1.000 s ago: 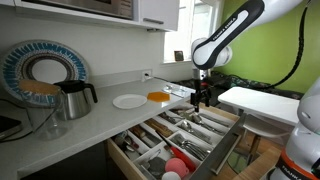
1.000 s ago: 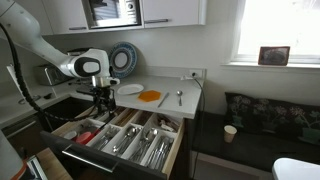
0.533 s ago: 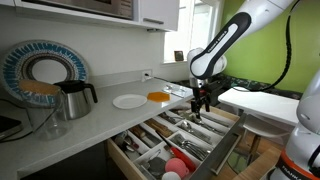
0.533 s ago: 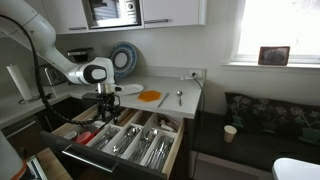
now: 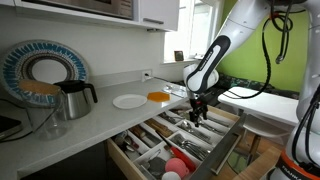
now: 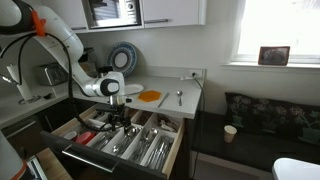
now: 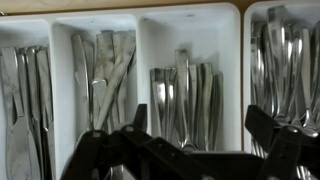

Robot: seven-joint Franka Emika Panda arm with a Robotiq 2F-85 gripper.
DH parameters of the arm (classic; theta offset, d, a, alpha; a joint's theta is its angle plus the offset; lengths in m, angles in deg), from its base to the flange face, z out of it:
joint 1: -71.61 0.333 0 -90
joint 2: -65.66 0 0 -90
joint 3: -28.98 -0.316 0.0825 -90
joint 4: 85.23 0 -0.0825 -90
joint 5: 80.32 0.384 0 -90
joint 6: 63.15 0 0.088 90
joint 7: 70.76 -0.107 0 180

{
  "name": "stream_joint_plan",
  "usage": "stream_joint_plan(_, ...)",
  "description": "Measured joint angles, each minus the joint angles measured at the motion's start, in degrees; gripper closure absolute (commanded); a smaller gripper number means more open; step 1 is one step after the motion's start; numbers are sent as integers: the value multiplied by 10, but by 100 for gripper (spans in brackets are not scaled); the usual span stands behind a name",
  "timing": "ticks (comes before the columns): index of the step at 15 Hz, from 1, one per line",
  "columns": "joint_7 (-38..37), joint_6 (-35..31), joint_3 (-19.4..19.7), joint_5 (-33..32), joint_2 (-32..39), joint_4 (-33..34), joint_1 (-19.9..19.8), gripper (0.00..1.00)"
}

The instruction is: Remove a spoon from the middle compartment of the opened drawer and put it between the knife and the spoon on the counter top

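My gripper goes down into the drawer's middle compartment (image 7: 186, 95) next, onto the spoon handles.
The drawer (image 5: 224, 150) stands open below the white counter top (image 5: 100, 118); both also show in an exterior view, drawer (image 6: 118, 166) and counter top (image 6: 190, 90). My gripper (image 5: 197, 112) (image 6: 122, 120) hangs low over the cutlery tray. In the wrist view it (image 7: 198, 135) is open, with its two dark fingers astride the middle compartment (image 7: 186, 95), which holds several silvery spoons lying lengthwise. Nothing is between the fingers. A knife (image 6: 163, 98) and a spoon (image 6: 179, 97) lie side by side on the counter top.
A white plate (image 5: 128, 101) and an orange hexagonal item (image 5: 158, 96) sit on the counter, with a kettle (image 5: 72, 98) further along. Red and white round things (image 5: 178, 165) fill a drawer section near the front. A small white table (image 5: 262, 100) stands beyond the drawer.
My arm has come down and moved in over the drawer; the gripper now sits just above the tray. It stays open. Nothing else has moved.
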Motion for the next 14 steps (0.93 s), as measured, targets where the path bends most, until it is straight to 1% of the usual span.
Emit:
stream_joint_plan(1, 3, 0, 5, 0, 14, 10, -1, 4)
stream_joint_plan(2, 7, 0, 9, 0, 26, 20, -2, 14)
stream_joint_plan(4, 13, 0, 12, 2, 51, 37, -4, 26)
stream_joint_plan(5, 15, 0, 13, 4, 62, 45, -5, 40)
stream_joint_plan(7, 20, 0, 12, 7, 83, 58, -4, 55)
stream_joint_plan(8, 20, 0, 12, 7, 93, 64, -4, 54)
stream_joint_plan(10, 21, 0, 11, 7, 110, 76, -2, 57)
stream_joint_plan(12, 22, 0, 9, 9, 125, 87, -1, 49)
stream_joint_plan(14, 26, 0, 7, 14, 138, 97, -1, 53)
